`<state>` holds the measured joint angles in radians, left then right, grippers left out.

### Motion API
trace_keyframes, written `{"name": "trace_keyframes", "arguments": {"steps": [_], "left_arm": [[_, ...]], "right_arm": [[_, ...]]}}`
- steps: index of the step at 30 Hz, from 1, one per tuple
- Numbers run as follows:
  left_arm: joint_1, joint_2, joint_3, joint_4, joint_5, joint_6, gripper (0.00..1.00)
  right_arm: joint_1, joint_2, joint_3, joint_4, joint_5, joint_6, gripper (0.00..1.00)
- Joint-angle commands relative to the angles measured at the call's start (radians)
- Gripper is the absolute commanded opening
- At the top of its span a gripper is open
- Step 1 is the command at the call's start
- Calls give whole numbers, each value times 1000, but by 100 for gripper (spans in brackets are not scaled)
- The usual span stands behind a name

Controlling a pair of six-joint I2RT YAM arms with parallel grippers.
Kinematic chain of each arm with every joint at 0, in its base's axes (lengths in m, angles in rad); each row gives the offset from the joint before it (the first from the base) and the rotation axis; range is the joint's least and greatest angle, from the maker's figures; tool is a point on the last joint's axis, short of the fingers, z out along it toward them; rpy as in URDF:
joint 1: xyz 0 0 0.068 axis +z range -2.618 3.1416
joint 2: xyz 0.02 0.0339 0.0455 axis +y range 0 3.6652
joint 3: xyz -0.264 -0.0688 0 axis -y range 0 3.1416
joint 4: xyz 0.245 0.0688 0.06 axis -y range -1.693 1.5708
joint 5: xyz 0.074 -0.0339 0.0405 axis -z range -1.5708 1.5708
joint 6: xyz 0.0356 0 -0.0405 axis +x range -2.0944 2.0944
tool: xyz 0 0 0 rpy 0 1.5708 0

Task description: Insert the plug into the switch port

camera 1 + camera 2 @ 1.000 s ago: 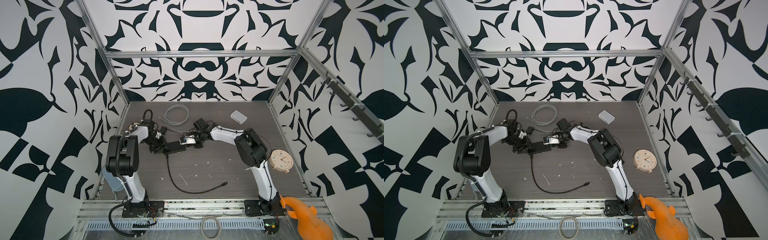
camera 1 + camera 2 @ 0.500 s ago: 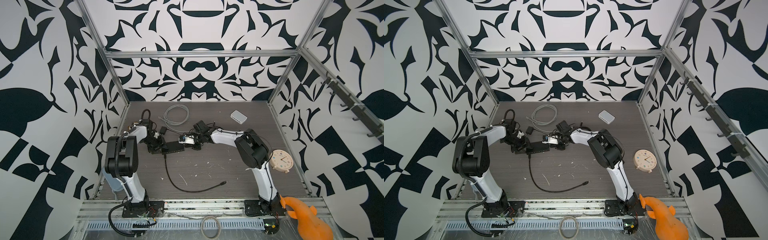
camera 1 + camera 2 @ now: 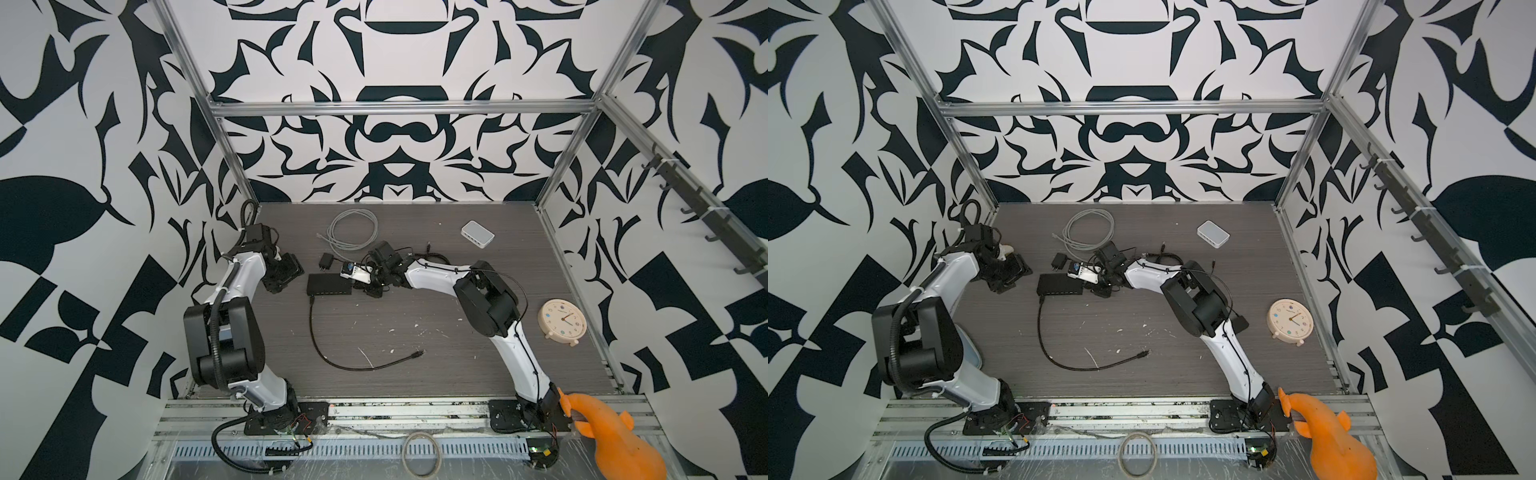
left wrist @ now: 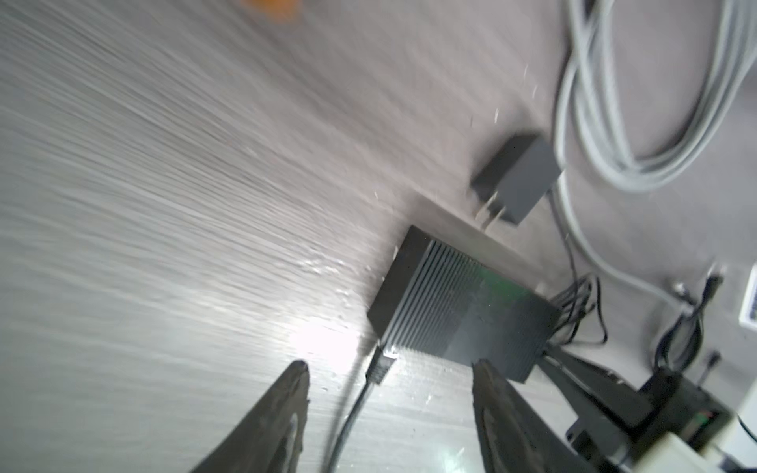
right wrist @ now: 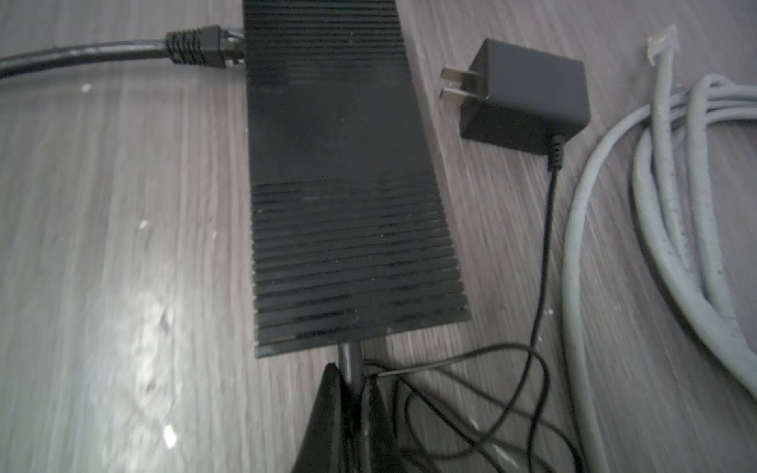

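The plug's body already points squarely into the switch's near end side [image 3: 350, 288] [image 5: 350, 339]. Next, my right gripper pushes straight toward that side of the switch and then releases the plug.
The black ribbed switch [image 3: 329, 285] [image 3: 1059, 285] lies flat on the dark wood table. My right gripper [image 5: 352, 374] [image 3: 372, 283] is shut on a thin dark barrel plug [image 5: 350, 360]. The plug's tip meets the switch's [image 5: 344, 184] near end face; how deep it sits is hidden. A black cable's connector [image 5: 200, 43] sits in a port at the switch's far corner. My left gripper [image 4: 391, 363] [image 3: 293, 274] stands open, left of the switch [image 4: 458, 311] and apart from it, with only that cable's connector [image 4: 381, 366] on the table between its fingers.
A black power adapter [image 3: 325, 262] [image 5: 528, 94] lies just behind the switch, its thin lead looping under my right gripper. A grey cable coil [image 3: 353, 228] is further back. The black cable [image 3: 316, 336] curves forward. A white box [image 3: 478, 234] and a clock [image 3: 562, 322] lie right.
My left gripper has opened and drawn back to the left, away from the switch. The right gripper stays shut on the plug, and it and the switch have shifted slightly left.
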<state>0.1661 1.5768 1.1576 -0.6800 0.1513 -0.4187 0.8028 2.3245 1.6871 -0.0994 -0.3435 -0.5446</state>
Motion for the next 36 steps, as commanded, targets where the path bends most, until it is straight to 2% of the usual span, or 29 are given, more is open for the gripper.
{"name": "trace_keyframes", "arguments": {"steps": [1,5,11,14,17,19,21,25,28,36], "left_arm": [[7,-24,0,-14,-74,-35,67],[6,-37,-28,-7,-65,-42,67],[6,-54,-75,19,-52,-67,67],[0,-58,-83,24,-45,-69,67],[-1,-59,-86,24,-46,-68,67],[-2,-63,-91,29,-48,-68,67],[-1,-63,-91,29,-50,-68,67],[-1,-65,-91,32,-51,-65,67],[-3,-68,-91,32,-53,-61,67],[-4,-77,-105,34,-56,-58,67]], "right_arm": [[51,-16,59,65,42,146,0],[91,-15,47,136,73,226,0],[134,40,124,196,184,524,0],[160,81,166,209,240,591,1],[180,124,229,188,266,635,5],[186,143,279,155,264,659,10],[186,152,299,136,254,685,19],[183,77,250,140,228,653,32],[158,14,211,93,211,607,38],[38,-119,102,24,185,598,44]]}}
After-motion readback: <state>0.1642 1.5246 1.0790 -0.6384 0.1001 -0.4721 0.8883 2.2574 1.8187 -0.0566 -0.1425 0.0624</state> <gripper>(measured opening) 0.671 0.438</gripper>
